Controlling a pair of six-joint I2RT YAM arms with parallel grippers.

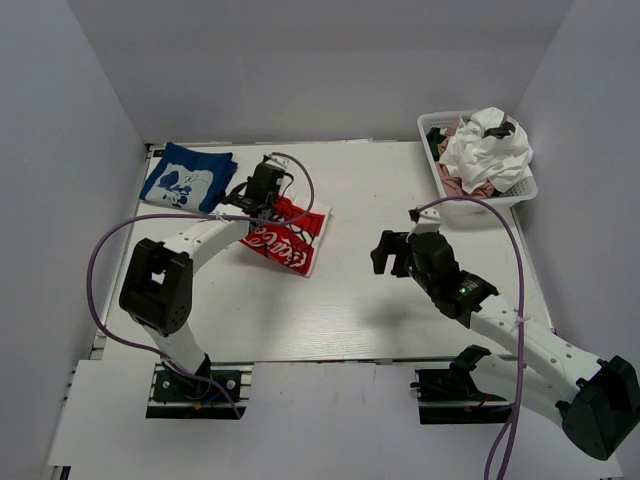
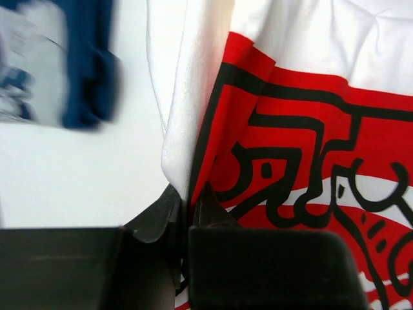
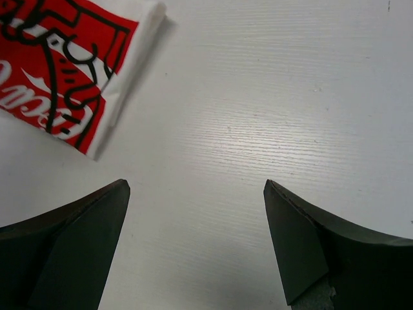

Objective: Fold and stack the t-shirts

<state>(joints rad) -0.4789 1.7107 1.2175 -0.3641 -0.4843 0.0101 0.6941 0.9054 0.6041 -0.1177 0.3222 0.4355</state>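
Note:
Next, my left gripper raises and carries the white t-shirt outward first, to get over the folded blue t-shirt in the far corner of the table. Then it lowers the white t-shirt on top.
A folded white t-shirt with a red logo print (image 1: 292,240) lies left of the table's centre. My left gripper (image 1: 266,206) is at the shirt's far left edge and is shut on it. In the left wrist view the jaws (image 2: 188,201) pinch a fold of the white and red cloth (image 2: 303,129). A folded blue t-shirt with a white graphic (image 1: 188,177) rests at the far left, blurred in the wrist view (image 2: 84,64). My right gripper (image 1: 392,252) hangs open over bare table right of centre. Its fingers (image 3: 77,232) hold nothing, and the logo shirt's corner (image 3: 64,71) lies ahead to the left.
A white mesh basket (image 1: 527,190) stands at the far right corner, heaped with crumpled white, pink and dark t-shirts (image 1: 488,150). White walls close in the table on three sides. Purple cables loop off both arms.

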